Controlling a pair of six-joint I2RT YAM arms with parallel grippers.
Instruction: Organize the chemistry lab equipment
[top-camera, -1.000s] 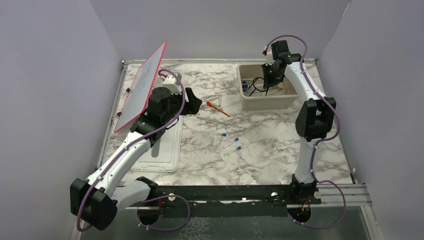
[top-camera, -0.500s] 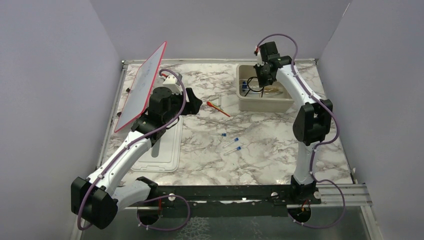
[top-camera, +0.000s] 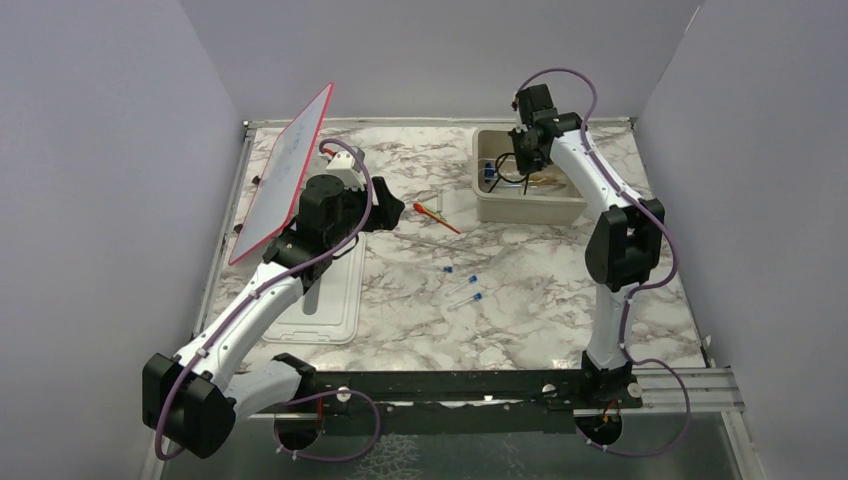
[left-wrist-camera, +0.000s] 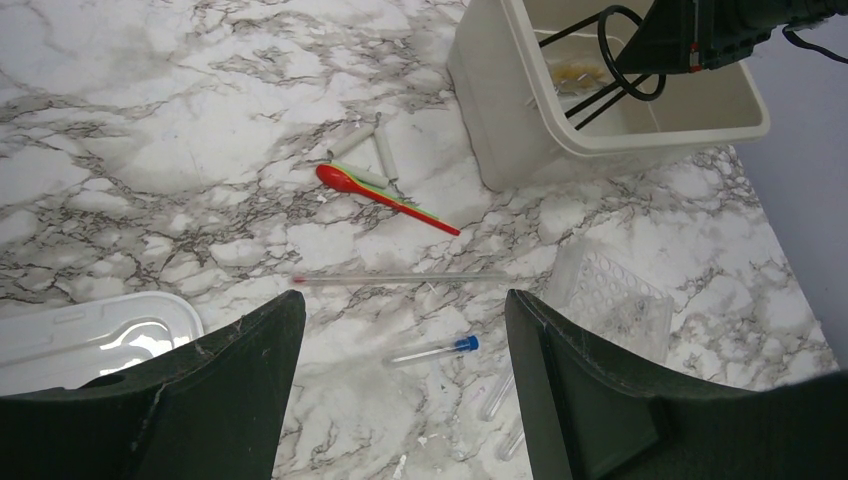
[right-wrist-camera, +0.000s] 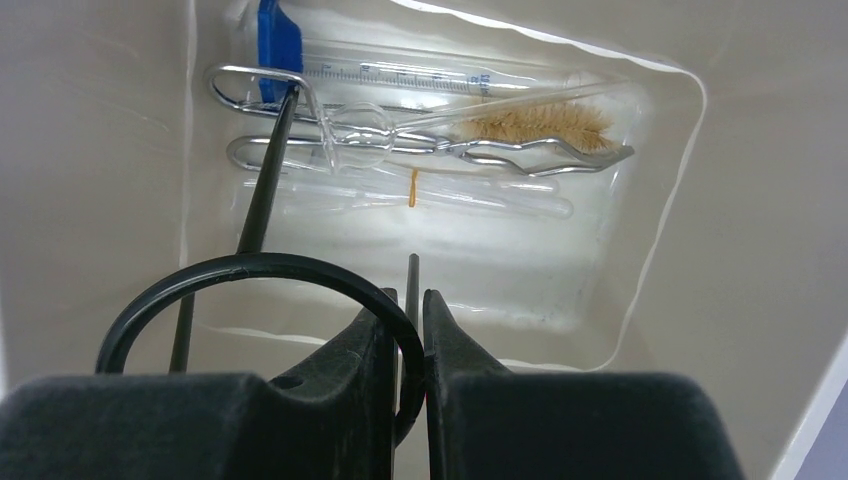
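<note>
My right gripper lifts and shifts the ring toward the brush end of the tub (top-camera: 548, 182) (right-wrist-camera: 540, 190) next, then lowers the ring there.
My right gripper (top-camera: 520, 160) is shut on the black wire ring with legs (right-wrist-camera: 250, 270) and holds it inside the beige tub (top-camera: 530, 206), legs pointing down; the gripper also shows in the right wrist view (right-wrist-camera: 410, 300). On the tub floor lie silvery wire tongs (right-wrist-camera: 430, 152), a blue hexagonal piece (right-wrist-camera: 278, 45), a brush (right-wrist-camera: 540, 125) and clear tubes. My left gripper (top-camera: 388, 205) is open and empty above the table (left-wrist-camera: 400, 305). The orange-red stick (left-wrist-camera: 385, 195) and blue-capped tubes (top-camera: 462, 285) lie on the marble; one tube (left-wrist-camera: 432, 350) shows between the left gripper's fingers in the left wrist view.
A red-framed white board (top-camera: 290, 170) leans at the left wall. The tub's slotted lid (top-camera: 325, 300) lies under my left arm. A thin glass rod (left-wrist-camera: 400, 279), a clear well plate (left-wrist-camera: 615, 305) and three short white tubes (left-wrist-camera: 355, 140) lie near the stick.
My right gripper has moved left inside the tub with the black ring in it. My left arm has hardly moved.
</note>
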